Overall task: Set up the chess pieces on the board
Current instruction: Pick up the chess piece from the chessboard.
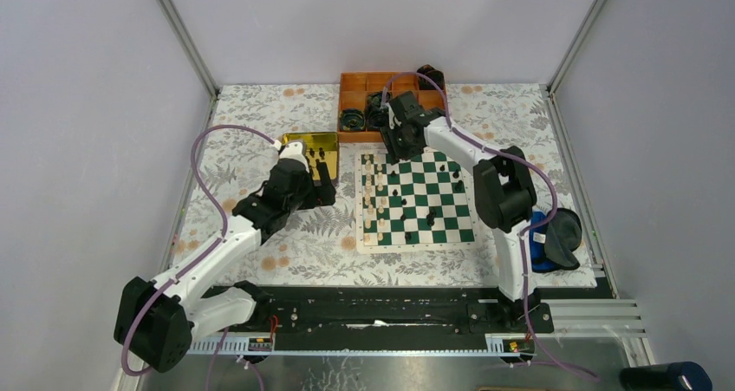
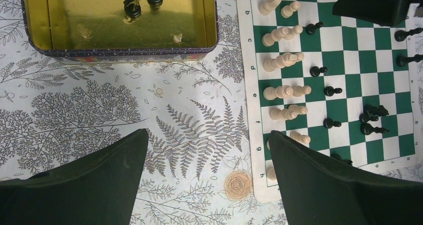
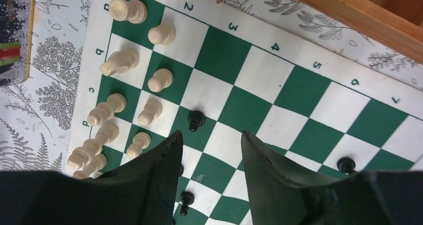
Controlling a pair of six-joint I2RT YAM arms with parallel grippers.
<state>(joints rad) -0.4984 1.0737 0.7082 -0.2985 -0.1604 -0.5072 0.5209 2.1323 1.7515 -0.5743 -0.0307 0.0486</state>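
Note:
The right gripper moves down and back onto the black pawn beside the cream ones next, since its open fingers are still empty and too high above the board to grip it.
The green and white board lies right of centre. Cream chess pieces stand in two columns along its left side, and black chess pieces are scattered over the middle and right. Two more black pieces stand in the yellow tin. My left gripper is wide open above the flowered cloth, between the tin and the board's left border, holding nothing. My right gripper hovers open over the board's far left part, with black pawns on the board in view between its fingers. A black pawn stands just beyond its tips.
An orange compartment tray with dark cable rolls sits behind the board, its wooden edge close to the right gripper. A blue and black object lies at the table's right edge. Grey walls enclose the table.

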